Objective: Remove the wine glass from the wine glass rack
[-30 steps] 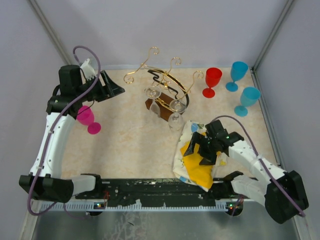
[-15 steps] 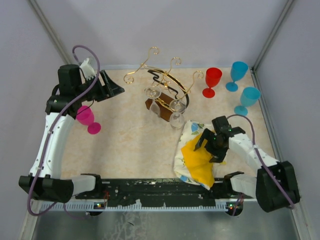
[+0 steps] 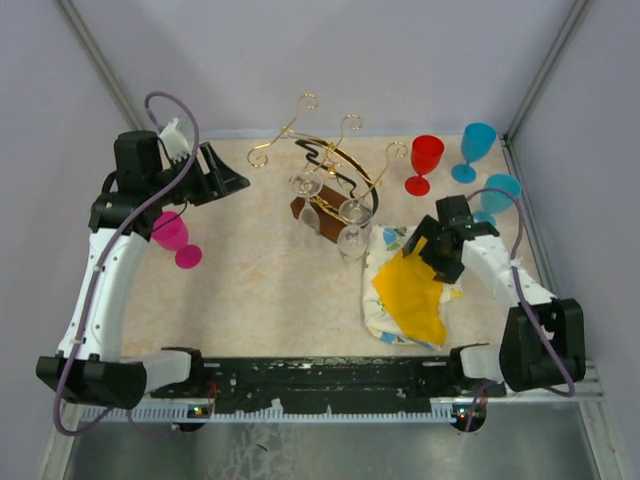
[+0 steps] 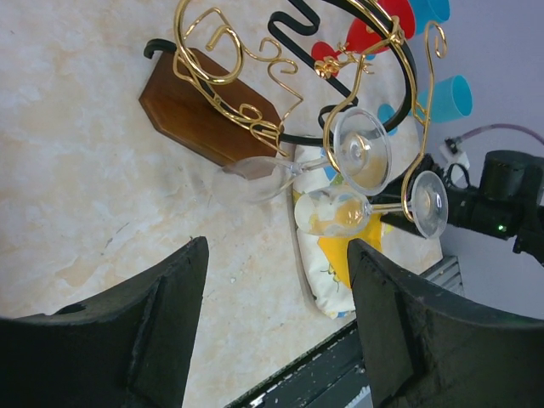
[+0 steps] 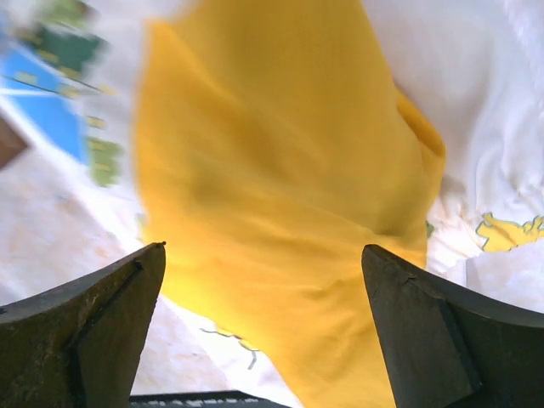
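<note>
The upper glass hangs by its foot. My left gripper will move to its right in the top view next, toward the rack and onto the upper glass's foot (image 3: 306, 184) (image 4: 361, 151).
The wine glass rack (image 3: 325, 160) is a gold wire stand on a dark brown wooden base (image 3: 318, 218), mid-table at the back. Two clear wine glasses hang from it by their feet: one on the left (image 3: 306, 187) and one on the right (image 3: 354, 212). Both show in the left wrist view, the upper glass (image 4: 361, 149) and the lower glass (image 4: 336, 212). My left gripper (image 3: 228, 180) is open and empty, left of the rack and apart from it (image 4: 276, 246). My right gripper (image 3: 425, 245) is open, just above a yellow and white cloth (image 3: 410, 285), which fills the right wrist view (image 5: 280, 170).
A pink plastic glass (image 3: 175, 238) stands under my left arm. A red glass (image 3: 424, 160) and two blue glasses (image 3: 475, 148) (image 3: 497, 195) stand at the back right. Grey walls close the table on three sides.
My right arm has swung away from the near edge toward the back right. The cloth has shifted with it, up and to the right. The left arm has not moved.
</note>
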{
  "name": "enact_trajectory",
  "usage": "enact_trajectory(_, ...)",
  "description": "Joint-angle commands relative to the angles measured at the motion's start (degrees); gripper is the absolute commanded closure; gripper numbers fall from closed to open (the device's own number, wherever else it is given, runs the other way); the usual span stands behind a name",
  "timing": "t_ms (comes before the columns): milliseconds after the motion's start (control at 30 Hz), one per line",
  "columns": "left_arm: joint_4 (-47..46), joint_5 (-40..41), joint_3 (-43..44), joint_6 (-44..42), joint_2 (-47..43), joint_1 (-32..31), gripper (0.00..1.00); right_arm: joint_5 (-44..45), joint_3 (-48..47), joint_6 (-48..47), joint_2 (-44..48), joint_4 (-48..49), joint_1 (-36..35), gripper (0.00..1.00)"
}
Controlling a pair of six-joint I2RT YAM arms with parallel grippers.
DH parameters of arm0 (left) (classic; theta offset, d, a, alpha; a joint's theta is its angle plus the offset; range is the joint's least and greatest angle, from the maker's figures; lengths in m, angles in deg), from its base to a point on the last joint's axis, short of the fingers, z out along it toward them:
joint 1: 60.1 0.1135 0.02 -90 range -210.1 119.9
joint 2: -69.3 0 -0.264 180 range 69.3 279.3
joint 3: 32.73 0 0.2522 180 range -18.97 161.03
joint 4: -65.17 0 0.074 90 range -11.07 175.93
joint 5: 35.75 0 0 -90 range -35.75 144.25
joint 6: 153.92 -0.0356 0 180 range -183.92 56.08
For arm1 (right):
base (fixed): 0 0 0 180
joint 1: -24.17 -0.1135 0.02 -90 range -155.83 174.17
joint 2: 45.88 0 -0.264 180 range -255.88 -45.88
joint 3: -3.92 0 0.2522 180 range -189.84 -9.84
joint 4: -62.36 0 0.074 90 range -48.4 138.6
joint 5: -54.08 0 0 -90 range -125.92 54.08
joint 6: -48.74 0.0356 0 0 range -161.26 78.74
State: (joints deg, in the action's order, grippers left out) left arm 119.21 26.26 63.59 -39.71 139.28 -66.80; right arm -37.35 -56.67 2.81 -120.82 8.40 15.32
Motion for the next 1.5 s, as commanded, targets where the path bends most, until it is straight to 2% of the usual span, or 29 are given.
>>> enact_trajectory(0,-1.2,-2.7,-2.3,0.8,-2.3,-1.4,0.27,2.2,-8.2,-3.2,5.5,1.5,0.5,0.01)
enact_trajectory(167,-4.0,-3.3,-4.2,2.8,-1.9,-4.3,0.27,-2.2,-13.9,-4.6,9.3,-0.7,0.5,0.01)
enact_trajectory(300,-6.5,-1.8,-4.6,4.9,0.1,-8.8,0.27,-5.3,-14.4,-4.8,12.5,-1.3,0.5,0.01)
enact_trajectory(433,-10.6,-1.9,-5.2,7.5,2.3,-11.0,0.33,-6.7,-12.6,-4.7,16.0,-0.8,0.5,0.01)
enact_trajectory(600,-12.9,-1.7,-4.1,8.8,5.3,-12.1,0.44,-7.4,-12.3,-4.7,18.2,-1.2,0.5,0.01)
enact_trajectory(1300,-18.4,-1.7,0.4,12.6,13.6,-14.5,0.45,-11.2,-7.7,-4.0,21.8,-0.5,0.5,0.01)
enact_trajectory(1467,-18.4,-1.9,2.0,13.0,14.6,-14.8,0.50,-11.2,-7.5,-4.3,21.6,0.0,0.5,0.01)
